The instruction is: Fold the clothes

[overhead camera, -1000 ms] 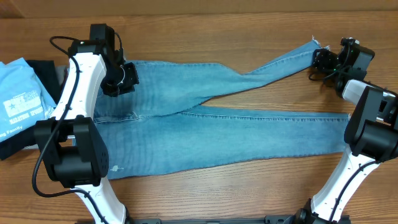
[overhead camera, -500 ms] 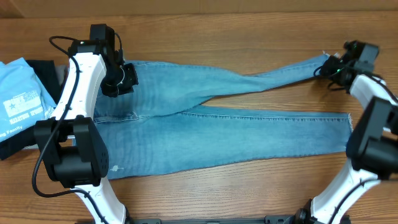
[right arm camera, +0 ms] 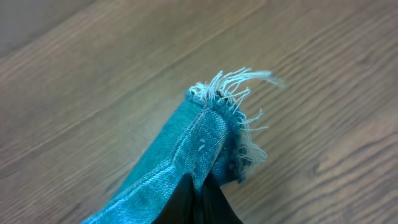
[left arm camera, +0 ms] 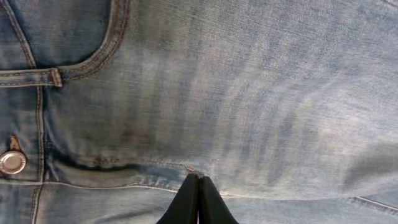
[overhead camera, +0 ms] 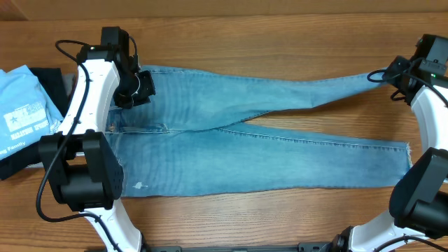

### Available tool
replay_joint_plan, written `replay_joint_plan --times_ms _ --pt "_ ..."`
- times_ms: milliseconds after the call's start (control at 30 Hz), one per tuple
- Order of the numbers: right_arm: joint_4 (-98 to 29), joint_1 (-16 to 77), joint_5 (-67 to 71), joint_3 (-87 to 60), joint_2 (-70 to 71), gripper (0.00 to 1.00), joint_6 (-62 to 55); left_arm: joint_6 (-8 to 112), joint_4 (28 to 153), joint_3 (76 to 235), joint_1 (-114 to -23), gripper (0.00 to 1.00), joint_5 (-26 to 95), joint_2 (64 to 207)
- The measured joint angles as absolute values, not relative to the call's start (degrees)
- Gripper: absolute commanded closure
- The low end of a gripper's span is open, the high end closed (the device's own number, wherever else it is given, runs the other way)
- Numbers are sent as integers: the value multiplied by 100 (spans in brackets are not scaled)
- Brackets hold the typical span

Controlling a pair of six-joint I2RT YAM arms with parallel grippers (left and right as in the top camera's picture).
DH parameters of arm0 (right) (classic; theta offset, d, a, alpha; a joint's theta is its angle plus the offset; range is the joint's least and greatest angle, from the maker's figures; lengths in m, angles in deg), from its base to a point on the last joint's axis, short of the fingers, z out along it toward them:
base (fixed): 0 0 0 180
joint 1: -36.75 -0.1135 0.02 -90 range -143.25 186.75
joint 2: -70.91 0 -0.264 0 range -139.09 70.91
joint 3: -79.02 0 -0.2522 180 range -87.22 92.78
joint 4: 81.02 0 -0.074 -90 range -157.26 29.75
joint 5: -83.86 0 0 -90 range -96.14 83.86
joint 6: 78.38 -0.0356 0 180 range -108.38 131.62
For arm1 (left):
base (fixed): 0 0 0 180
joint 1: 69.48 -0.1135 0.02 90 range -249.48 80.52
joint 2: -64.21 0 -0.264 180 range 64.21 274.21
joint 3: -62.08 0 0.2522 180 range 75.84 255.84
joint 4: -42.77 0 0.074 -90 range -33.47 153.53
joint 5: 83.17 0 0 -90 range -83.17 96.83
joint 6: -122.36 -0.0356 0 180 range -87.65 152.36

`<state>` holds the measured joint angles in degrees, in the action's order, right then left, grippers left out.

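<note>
My right gripper carries the upper leg's end down and toward the wood (overhead camera: 418, 108) beside the lower leg's hem next and releases it, narrowing the bare gap between the legs.
The light-wash jeans (overhead camera: 266, 157) lie flat across the wooden table, waist at the left and both legs running right. My left gripper (overhead camera: 139, 88) hovers above the waist end. In the left wrist view it (left arm camera: 199, 182) is shut and empty, above a denim seam below a front pocket, with the metal button (left arm camera: 12, 162) at the left. My right gripper (overhead camera: 387, 75) holds the end of the upper leg at the far right. The right wrist view shows it (right arm camera: 199, 182) shut on the leg just behind the frayed hem (right arm camera: 239, 118), lifted off the table. The lower leg's hem (overhead camera: 408, 164) lies free.
A light blue T-shirt with white print (overhead camera: 21, 115) sits at the left edge on top of black folded garments (overhead camera: 45, 78). Bare wood (overhead camera: 245, 42) runs along the far side, and more shows between the two legs (overhead camera: 329, 119).
My right gripper closed on the upper leg's hem and moved right, pulling that leg out straighter. The whole pair slid slightly right. The left gripper stayed put and shut.
</note>
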<state>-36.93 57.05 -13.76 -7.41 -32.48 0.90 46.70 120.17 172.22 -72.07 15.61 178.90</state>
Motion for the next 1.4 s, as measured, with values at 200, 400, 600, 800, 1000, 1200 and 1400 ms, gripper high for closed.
replay_joint_plan --times_ms 200,400,600,800,1000,1200,1400 --pt "-2215 5740 -1625 -741 -3248 93 -37 4598 11997 17222 -7207 96 1511 17890" --pt "-2158 5902 -1719 -748 -3248 73 -525 4563 11997 17222 -7207 96 1471 17890" --pt "-2803 7016 -1529 -750 -3508 0 -914 4561 11997 17222 -7207 96 1452 17893" --pt "-2913 7014 -1079 -750 -3622 15 315 4541 12001 17222 -7207 96 1452 17890" --pt "-4272 7010 -222 -757 -4933 60 1283 4544 12023 17222 -7207 96 1452 17890" --pt "-3573 7021 78 -663 -4949 96 1259 4541 12100 17222 -7207 96 1452 17890" --pt "-1439 7029 -194 909 -4155 27 422 4541 12126 17224 -7207 96 1443 17893"
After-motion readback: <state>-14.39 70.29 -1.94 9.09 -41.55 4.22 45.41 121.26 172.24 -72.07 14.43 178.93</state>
